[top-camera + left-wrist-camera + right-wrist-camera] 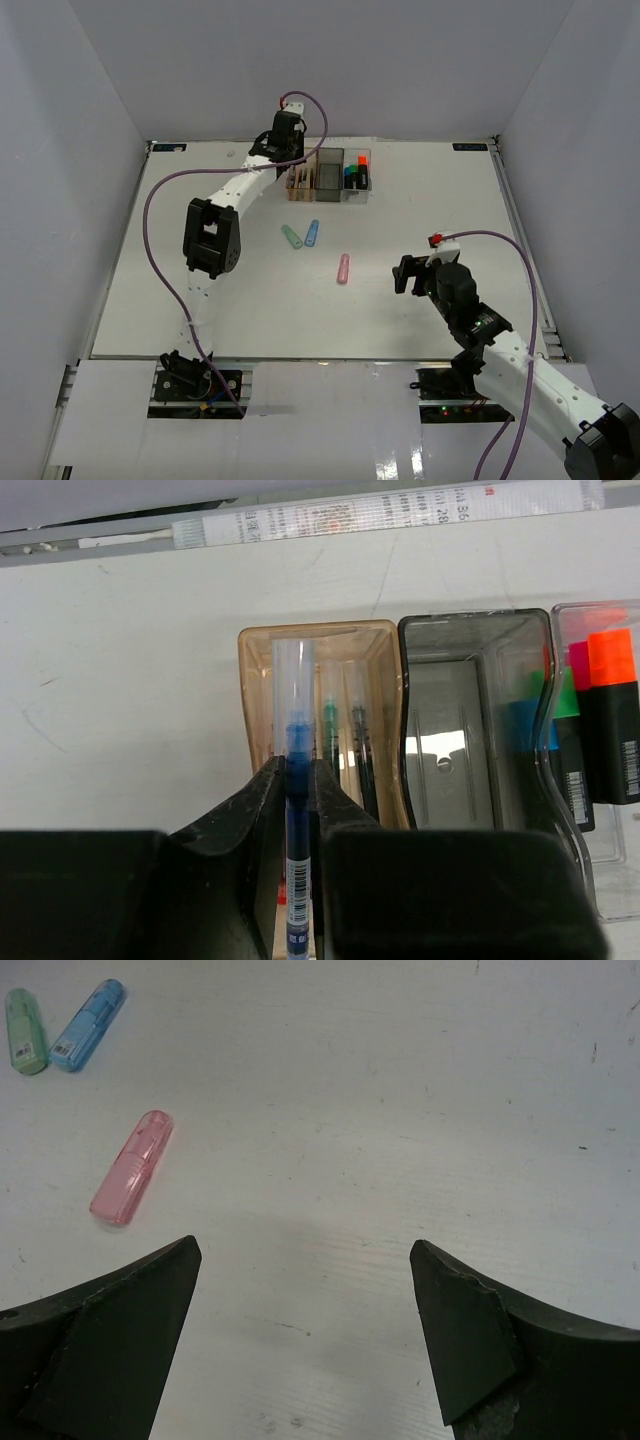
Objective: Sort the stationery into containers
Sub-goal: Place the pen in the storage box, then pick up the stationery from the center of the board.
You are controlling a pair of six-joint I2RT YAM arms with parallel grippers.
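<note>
The robot's right gripper moves to the left in the top view next and down onto the pink highlighter's middle (343, 268) (132, 1169), because the highlighter lies alone below the gripper on that side.
My left gripper (297, 780) is shut on a thin blue pen (296, 730) and holds it over the amber bin (255, 680), which has several thin pens (330, 730) in it. In the top view the left gripper (283, 150) is above the bin row (330, 172). The smoky grey bin (450, 740) is empty. The clear bin (605, 730) holds black highlighters with bright caps. Mint (292, 237), blue (312, 233) and pink (343, 268) highlighters lie on the table. My right gripper (305, 1260) is open and empty, right of the pink highlighter (132, 1167).
A white table with raised rails at the back (380, 515) and right (520, 240). White walls enclose the workspace. The mint (26, 1044) and blue (88, 1024) highlighters lie side by side at the far left of the right wrist view.
</note>
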